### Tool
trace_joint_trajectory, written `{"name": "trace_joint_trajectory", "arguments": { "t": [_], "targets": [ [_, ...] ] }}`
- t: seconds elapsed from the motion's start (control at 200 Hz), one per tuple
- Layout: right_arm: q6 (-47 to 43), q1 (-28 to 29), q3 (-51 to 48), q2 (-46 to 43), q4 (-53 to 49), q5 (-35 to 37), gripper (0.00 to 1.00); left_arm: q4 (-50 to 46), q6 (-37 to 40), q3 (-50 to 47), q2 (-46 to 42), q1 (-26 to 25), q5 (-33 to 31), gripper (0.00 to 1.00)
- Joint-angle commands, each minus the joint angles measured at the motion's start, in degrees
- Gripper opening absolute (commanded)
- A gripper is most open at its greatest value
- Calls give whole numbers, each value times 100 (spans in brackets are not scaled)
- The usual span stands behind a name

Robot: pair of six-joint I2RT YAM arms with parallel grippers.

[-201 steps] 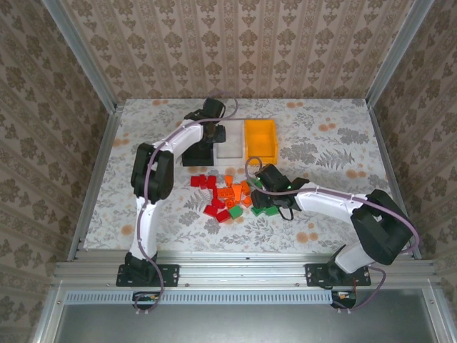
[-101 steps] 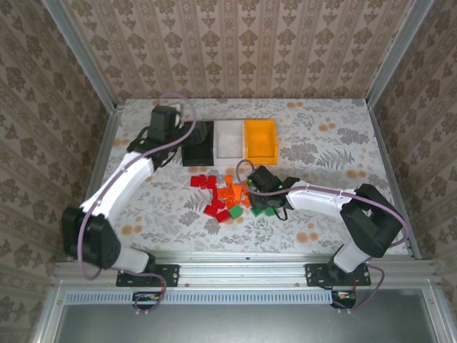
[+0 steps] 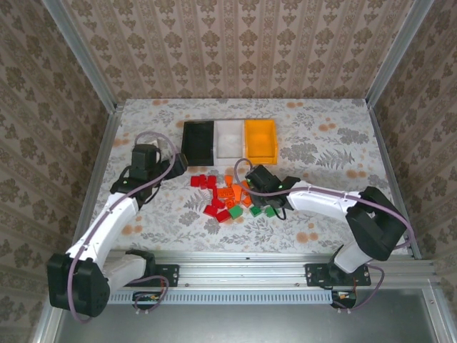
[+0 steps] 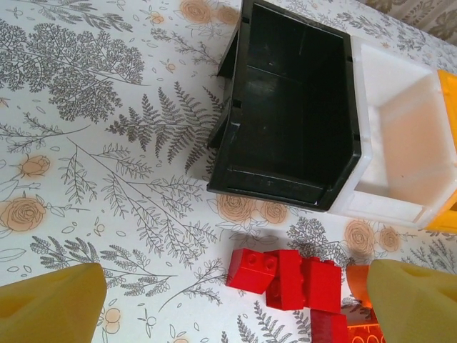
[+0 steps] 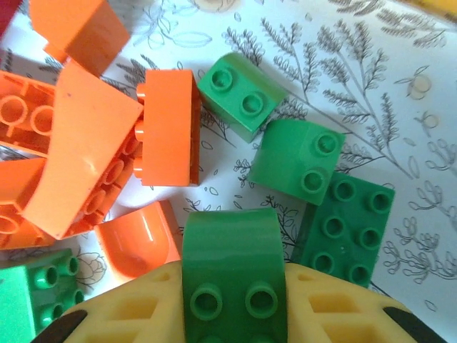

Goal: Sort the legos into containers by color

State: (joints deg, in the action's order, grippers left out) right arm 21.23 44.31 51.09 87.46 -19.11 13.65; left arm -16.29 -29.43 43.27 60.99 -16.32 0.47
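The empty orange-yellow bin is outward, so my right gripper will next lift the curved green brick (image 5: 232, 264) over the bin's near side, then let go inside.
The legos lie in a loose pile mid-table: red ones (image 3: 203, 181) on the left, orange (image 3: 230, 191) in the middle, green (image 3: 257, 211) on the right. Behind them stand the joined containers: black (image 3: 198, 141), white (image 3: 230, 138) and orange-yellow (image 3: 260, 138). My left gripper (image 3: 173, 170) is open, left of the pile. In its wrist view the left gripper (image 4: 232, 307) spans wide, and four red bricks (image 4: 285, 279) lie just ahead, below the black bin (image 4: 285, 189). My right gripper (image 5: 232, 318) is shut on a curved green brick (image 5: 232, 264) at the pile's right side.
Around the held brick lie more green bricks (image 5: 310, 161) and a green plate (image 5: 346, 229). Orange bricks (image 5: 168, 128) crowd the left of it. The white bin (image 4: 400, 136) adjoins the black one. Metal rails (image 3: 100, 164) fence the table's sides.
The left arm swung back from over the black bin to the pile's left side and its gripper opened. The right gripper closed on the green brick.
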Motion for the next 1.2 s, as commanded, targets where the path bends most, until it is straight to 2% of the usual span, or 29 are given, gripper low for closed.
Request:
{"name": "trace_joint_trajectory", "arguments": {
  "t": [0.0, 0.115, 0.19, 0.315, 0.415, 0.585, 0.715, 0.775, 0.94, 1.195],
  "targets": [
    [35, 27, 284, -439, -270, 372, 24, 228, -258, -231, -61, 50, 225, 96],
    [-211, -131, 720, -474, -381, 592, 24, 470, -478, -419, -37, 50, 464, 96],
    [-387, -407, 1114, -274, -360, 622, 24, 949, -782, -687, 51, 50, 898, 96],
    [-489, -1057, 1871, 390, -148, 452, 23, 1790, -1305, -1073, 431, 8, 1608, 96],
    [-507, -1489, 2604, 1270, -136, 259, 22, 2213, -1590, -1257, 752, -36, 2024, 96],
    [-621, -1872, 3985, 2662, -471, -27, 22, 1960, -1492, -1382, 755, -82, 2126, 96],
    [-682, -2020, 4810, 3351, -829, -126, 23, 1551, -1272, -1394, 514, -87, 1933, 96],
    [-737, -2023, 5086, 3578, -976, -113, 27, 1328, -1147, -1328, 349, -123, 1817, 96],
    [-692, -2012, 5193, 3576, -1024, 30, 41, 978, -858, -1144, 49, -188, 1483, 97],
    [-736, -1937, 4683, 2544, -936, 274, 46, 970, -765, -1048, 155, -197, 1524, 99]
  ]
}}
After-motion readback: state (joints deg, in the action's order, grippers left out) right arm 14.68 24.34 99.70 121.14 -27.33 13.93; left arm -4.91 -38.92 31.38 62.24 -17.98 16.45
